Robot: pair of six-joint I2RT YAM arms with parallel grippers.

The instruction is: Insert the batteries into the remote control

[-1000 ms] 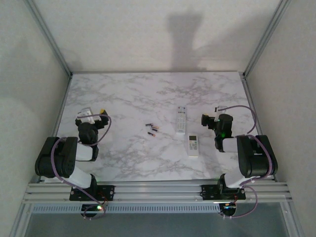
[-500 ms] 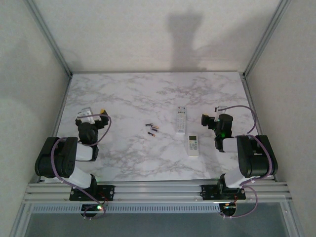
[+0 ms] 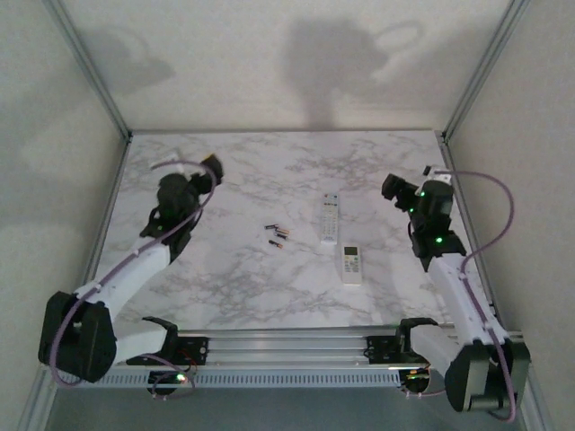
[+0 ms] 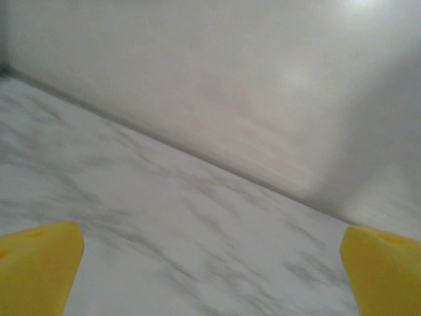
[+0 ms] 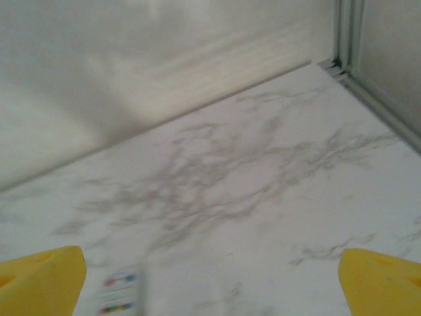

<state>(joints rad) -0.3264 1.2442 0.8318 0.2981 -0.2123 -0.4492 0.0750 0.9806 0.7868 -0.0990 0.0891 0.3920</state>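
Note:
My left gripper should swing across next, tip its open fingers down and lower them astride the long remote, over its far half point(image 3: 330, 209). The remote lies past the batteries and below.
Four small dark batteries point(image 3: 277, 235) with copper ends lie loose near the middle of the marble table point(image 3: 243, 296). Right of them lies a long slim white remote control point(image 3: 331, 217), and a shorter white remote point(image 3: 351, 264) lies nearer the arms. My left gripper point(image 3: 212, 168) hovers over the far left of the table, well left of the batteries. Its yellow fingertips point(image 4: 36, 266) are wide apart and open, with nothing between them. My right gripper point(image 3: 392, 187) hangs right of the long remote, open and empty point(image 5: 210, 289). The end of a remote point(image 5: 118, 293) with coloured buttons shows by its left fingertip point(image 5: 39, 280).
White walls close in the table at the back and sides, with a metal corner post point(image 5: 347, 33) at the far right. An aluminium rail point(image 3: 287, 346) carrying the arm bases runs along the near edge. Bare marble point(image 4: 197, 217) lies below the left gripper.
Both arms have unfolded from their rest poses near the bases and reached up and forward over the table. The grippers stayed open. Batteries and remotes have not moved.

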